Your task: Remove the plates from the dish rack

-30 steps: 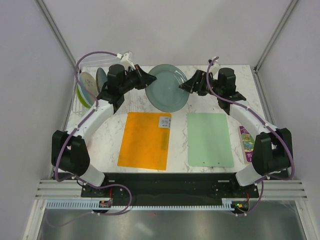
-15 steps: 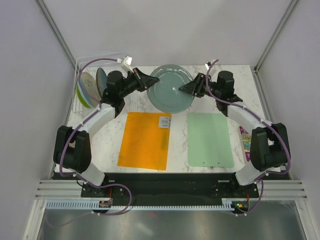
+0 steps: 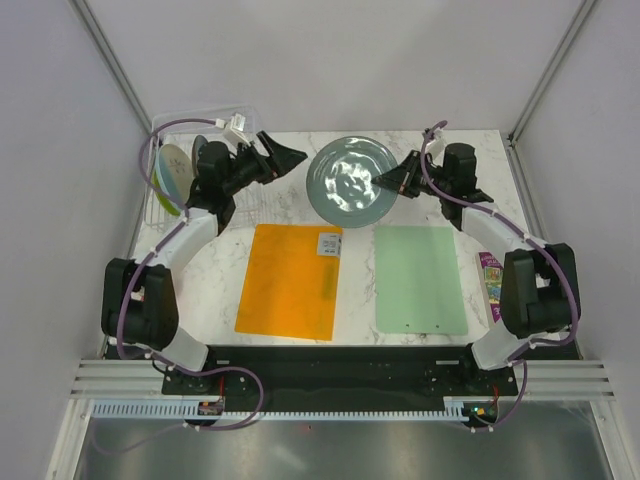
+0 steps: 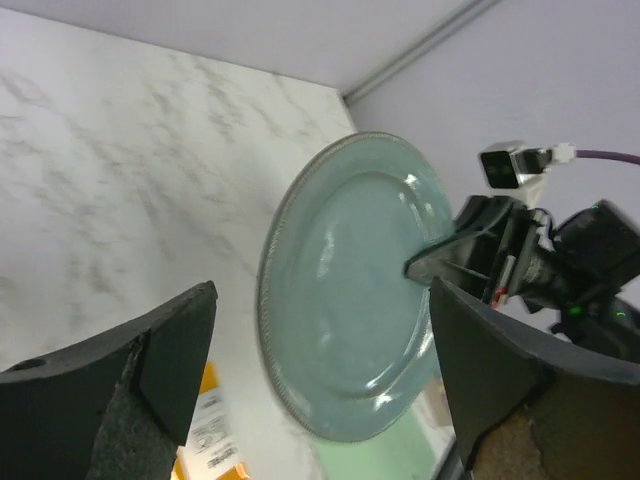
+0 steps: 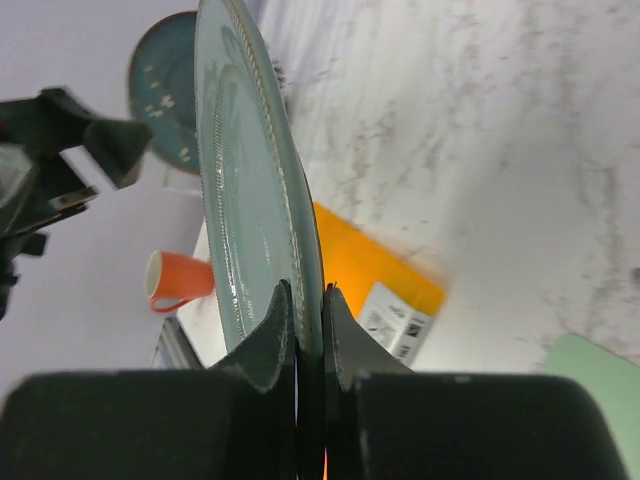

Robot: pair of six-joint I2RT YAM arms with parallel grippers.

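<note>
The right gripper lowers the tilted plate outward onto the bare tabletop beyond the mats next and releases it, since that clear place lies farther outward and lower than the gripper.
A grey-green plate [image 3: 348,180] hangs tilted over the far middle of the table. My right gripper [image 3: 386,183] is shut on its right rim, and in the right wrist view the fingers [image 5: 276,330] pinch the plate's edge [image 5: 255,190]. My left gripper [image 3: 292,156] stands open just left of the plate, apart from it. In the left wrist view its wide fingers [image 4: 168,350] frame the plate [image 4: 345,300] without touching. The dish rack [image 3: 158,205] at the far left holds a pale plate [image 3: 175,172] and a dark blue-grey plate [image 3: 203,152] on edge.
An orange mat [image 3: 292,280] and a green mat [image 3: 420,278] lie flat in front of the arms. A coloured packet [image 3: 491,285] lies at the right table edge. An orange mug [image 5: 180,280] shows beyond the held plate in the right wrist view.
The right gripper closed on the plate's right rim. The left gripper let go of the left rim, opened and drew back left. The plate shifted slightly right.
</note>
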